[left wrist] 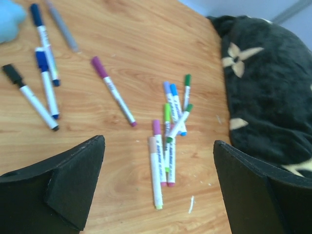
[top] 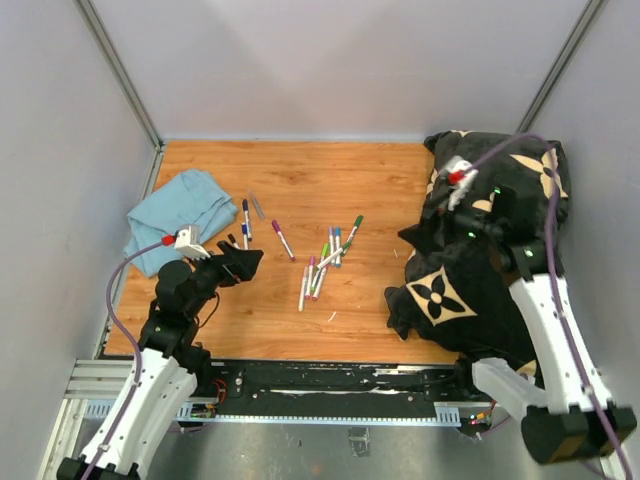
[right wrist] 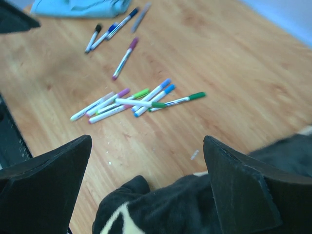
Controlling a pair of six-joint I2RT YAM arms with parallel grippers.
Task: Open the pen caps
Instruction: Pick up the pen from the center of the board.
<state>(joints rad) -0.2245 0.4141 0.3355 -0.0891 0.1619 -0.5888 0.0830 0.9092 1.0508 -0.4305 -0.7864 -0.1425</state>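
My left gripper will go down next with a turn onto the black-capped pen's white body (left wrist: 41, 109), because it lies below the gripper's fingers, toward the left in the wrist view.
Several slim white pens lie in a loose pile (top: 325, 262) mid-table, coloured pen caps on their ends: green (left wrist: 187, 79), blue (left wrist: 173, 89), light purple (left wrist: 156, 126). A lone pen with a purple cap (left wrist: 99, 66) lies left of the pile. Three more, with blue and black caps (left wrist: 12, 73), lie near the cloth. My left gripper (top: 245, 262) hangs open left of the pile, nothing between its fingers; in the left wrist view the left gripper (left wrist: 158, 141) frames the pile. My right gripper (top: 420, 238) is open over the black blanket's edge, and the right gripper (right wrist: 147, 139) is empty.
A crumpled light-blue cloth (top: 180, 215) lies at the far left. A big black blanket with beige flower marks (top: 490, 270) fills the right side of the wooden table (top: 340, 180). A grey stick (left wrist: 62, 27) lies near the cloth. A small white scrap (left wrist: 191, 204) sits below the pile.
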